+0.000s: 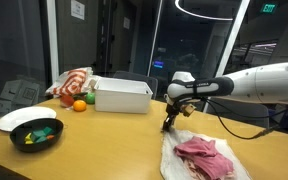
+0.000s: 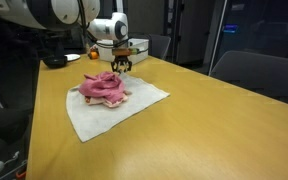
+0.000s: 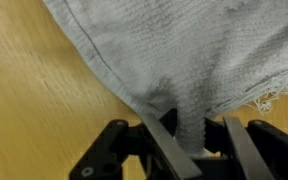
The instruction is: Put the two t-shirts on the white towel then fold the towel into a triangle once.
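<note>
My gripper should go up, tilt across the pink t-shirts, then go down and let go to cover them, because they lie between my gripper and the towel's opposite corner.
A white towel lies on the wooden table, also in an exterior view. Pink t-shirts are heaped on it, also in an exterior view. My gripper is at the towel's far corner, also in an exterior view. In the wrist view the gripper has its fingers closed on a pinched corner of the towel, lifted a little off the table.
A white bin stands behind, with a red-striped plastic bag and an orange beside it. A white plate and a black bowl of toys sit near the table's edge. A chair stands alongside the table.
</note>
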